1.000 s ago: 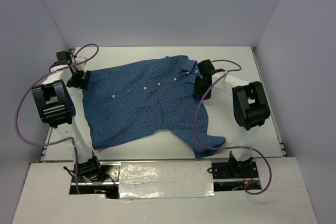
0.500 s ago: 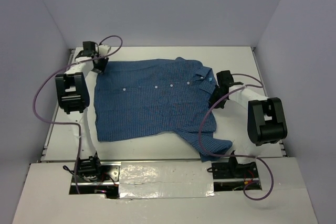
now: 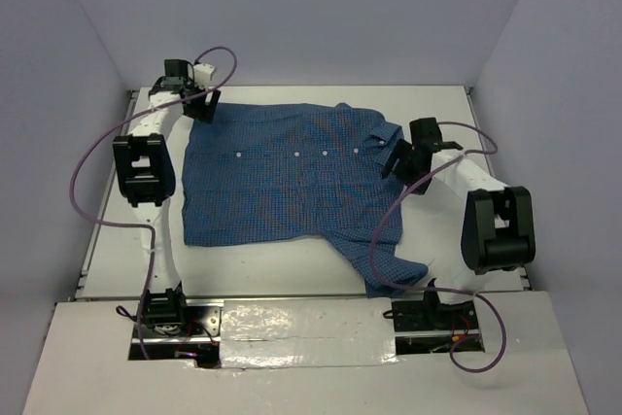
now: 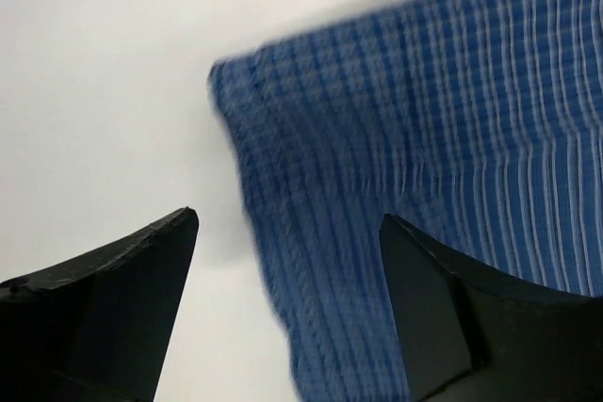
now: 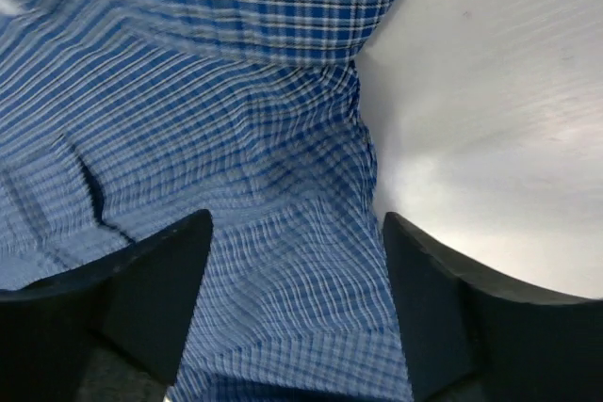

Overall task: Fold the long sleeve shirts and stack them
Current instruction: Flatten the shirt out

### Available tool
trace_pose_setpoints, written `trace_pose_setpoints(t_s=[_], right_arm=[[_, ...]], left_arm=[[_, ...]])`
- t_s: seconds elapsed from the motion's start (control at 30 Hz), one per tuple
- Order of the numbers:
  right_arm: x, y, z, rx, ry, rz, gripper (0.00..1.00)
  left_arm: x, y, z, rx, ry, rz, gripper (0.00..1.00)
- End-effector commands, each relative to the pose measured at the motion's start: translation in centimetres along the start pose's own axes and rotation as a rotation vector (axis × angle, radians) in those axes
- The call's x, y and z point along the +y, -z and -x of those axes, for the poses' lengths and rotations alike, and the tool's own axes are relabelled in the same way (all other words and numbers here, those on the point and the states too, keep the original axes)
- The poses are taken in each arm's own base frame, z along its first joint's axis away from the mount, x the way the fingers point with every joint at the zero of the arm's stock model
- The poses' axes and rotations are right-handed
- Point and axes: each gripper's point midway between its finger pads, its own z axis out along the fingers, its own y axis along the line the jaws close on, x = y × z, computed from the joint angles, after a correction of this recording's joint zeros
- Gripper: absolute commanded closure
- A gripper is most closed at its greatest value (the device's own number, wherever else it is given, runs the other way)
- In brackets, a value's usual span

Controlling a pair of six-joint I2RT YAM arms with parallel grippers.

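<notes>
I should move my left gripper back along the hem and turn it toward the collar before I lower it onto the shirt's flat, uncovered near corner.
The long sleeve shirt (image 3: pixel 292 191), blue and finely checked, lies spread flat on the white table (image 3: pixel 282 264), buttons up and collar (image 3: pixel 381 135) to the right. One sleeve (image 3: pixel 389 264) trails toward the front edge. My left gripper (image 3: pixel 200 104) hovers open over the shirt's far left corner. In the left wrist view that corner (image 4: pixel 311 195) lies loose between the left gripper's (image 4: pixel 287 217) spread fingers. My right gripper (image 3: pixel 400 158) stands open beside the collar. In the right wrist view the right gripper (image 5: pixel 297 218) is above wrinkled cloth (image 5: pixel 188 120), gripping nothing.
Grey walls close in the table on three sides. Purple cables (image 3: pixel 92 167) loop from both arms. The right arm's elbow (image 3: pixel 501 225) stands over the table's right side. A foil-taped board (image 3: pixel 301 323) runs along the front between the arm bases.
The right arm pulled the shirt rightward and squared it up; the left gripper moved along with the far left corner. The right gripper then opened and let the cloth go.
</notes>
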Motion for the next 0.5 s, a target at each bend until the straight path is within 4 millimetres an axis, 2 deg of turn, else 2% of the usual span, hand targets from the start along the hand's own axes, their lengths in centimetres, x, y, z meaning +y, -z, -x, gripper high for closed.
trace_pose_setpoints(t_s=[0.0, 0.03, 0.07, 0.1, 0.13, 0.17, 0.2, 0.23, 0.27, 0.3, 0.33, 0.37, 0.4, 0.43, 0.47], right_arm=[[1.2, 6.2, 3.9, -0.166, 0.102, 0.045, 0.18], [1.0, 7.5, 3.9, -0.167, 0.123, 0.039, 0.14], [0.8, 8.5, 3.8, -0.176, 0.16, 0.039, 0.12], [0.4, 10.2, 3.2, -0.171, 0.175, 0.038, 0.08], [-0.1, 10.8, 2.6, -0.158, 0.183, 0.024, 0.08], [-1.1, 11.9, 1.1, -0.118, 0.192, 0.001, 0.07], [-2.1, 12.0, -0.2, -0.08, 0.194, -0.022, 0.07], [-2.9, 12.2, -1.1, -0.059, 0.19, -0.039, 0.07], [-3.8, 13.0, -2.5, -0.045, 0.175, -0.044, 0.07], [-5.2, 12.5, -4.4, -0.002, 0.161, -0.066, 0.07], [-5.6, 12.6, -5.5, 0.019, 0.156, -0.056, 0.06], [-6.4, 13.0, -6.5, 0.016, 0.151, -0.056, 0.03], [-7.3, 12.4, -8.6, 0.068, 0.141, -0.057, 0.03], [-7.2, 12.8, -9.3, 0.066, 0.124, -0.024, 0.03], [-6.8, 12.7, -9.9, 0.079, 0.119, 0.015, 0.01]], left_arm=[[4.9, 9.1, 3.3, -0.073, 0.037, 0.074, 0.08], [5.2, 12.9, 5.0, -0.122, -0.026, 0.064, 0.09], [4.0, 13.8, 2.3, -0.053, -0.068, 0.009, 0.11], [3.3, 17.6, 3.2, -0.082, -0.155, 0.003, 0.13], [2.7, 18.9, 1.9, -0.049, -0.31, -0.014, 0.13], [-0.9, 18.7, -3.3, 0.074, -0.38, -0.124, 0.14], [-2.3, 20.0, -5.2, 0.109, -0.468, -0.165, 0.15], [-3.1, 23.0, -6.2, 0.105, -0.623, -0.182, 0.15], [-6.4, 23.8, -12.3, 0.231, -0.663, -0.332, 0.16], [-7.2, 26.0, -13.6, 0.23, -0.732, -0.354, 0.16], [-7.7, 26.6, -15.7, 0.266, -0.833, -0.386, 0.16], [-9.4, 26.9, -19.9, 0.341, -0.868, -0.458, 0.16], [-9.5, 27.7, -20.6, 0.339, -0.93, -0.44, 0.14], [-10.5, 27.7, -23.0, 0.388, -0.952, -0.465, 0.14], [-10.9, 27.8, -23.5, 0.386, -0.961, -0.461, 0.13]])
